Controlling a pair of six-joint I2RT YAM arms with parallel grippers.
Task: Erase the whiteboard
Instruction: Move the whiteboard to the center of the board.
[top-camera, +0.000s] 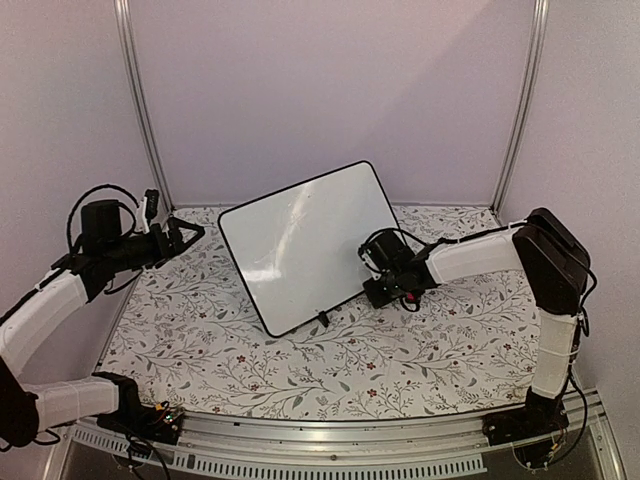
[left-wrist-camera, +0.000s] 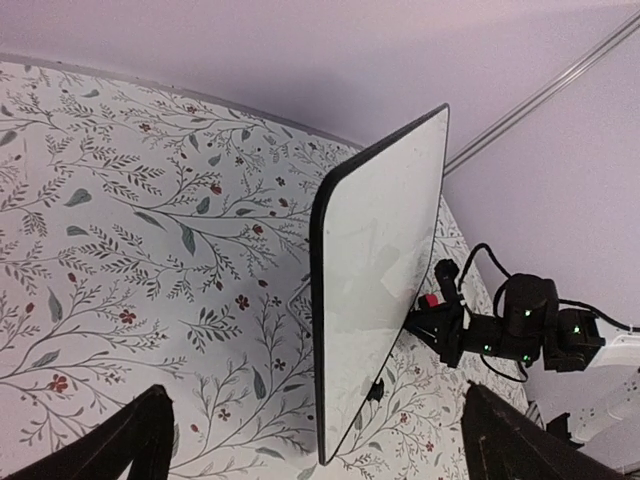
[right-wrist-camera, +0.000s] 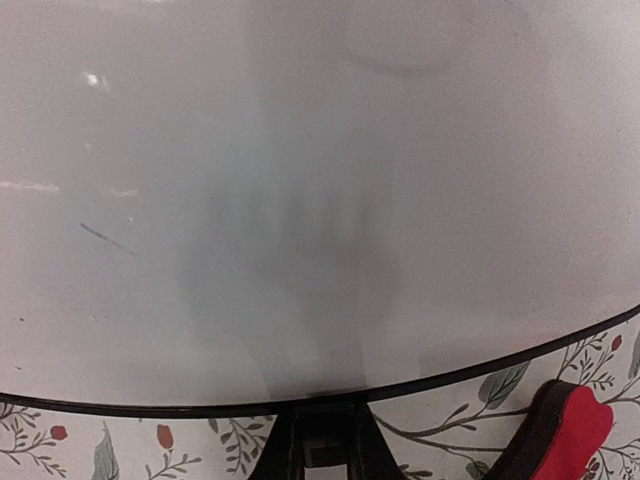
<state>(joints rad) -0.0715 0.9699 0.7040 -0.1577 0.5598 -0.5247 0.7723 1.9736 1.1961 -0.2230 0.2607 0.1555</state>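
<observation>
My right gripper holds the crooked whiteboard and will swing it to the right in the top view and let go of it there, because the open back cloth is outward and to my gripper's right in that view.
The whiteboard (top-camera: 300, 240) stands tilted on the table, white with a thin black frame. It looks nearly blank, with one short dark stroke (right-wrist-camera: 100, 238). It fills the right wrist view (right-wrist-camera: 320, 180) and shows at a slant in the left wrist view (left-wrist-camera: 375, 260). My left gripper (top-camera: 190, 238) is open and empty, in the air left of the board. My right gripper (top-camera: 375, 288) is at the board's lower right edge. The red eraser (right-wrist-camera: 568, 428) sits beside it, also seen from the left wrist (left-wrist-camera: 428, 300). A black piece (right-wrist-camera: 320, 440) meets the frame; I cannot tell whether it is my fingers or a foot.
A floral cloth (top-camera: 300, 370) covers the table. Pale walls and two metal posts (top-camera: 140, 100) close the back and sides. A small black foot (top-camera: 322, 318) sticks out under the board's lower edge. The right arm (top-camera: 480, 255) stretches across the table's right side.
</observation>
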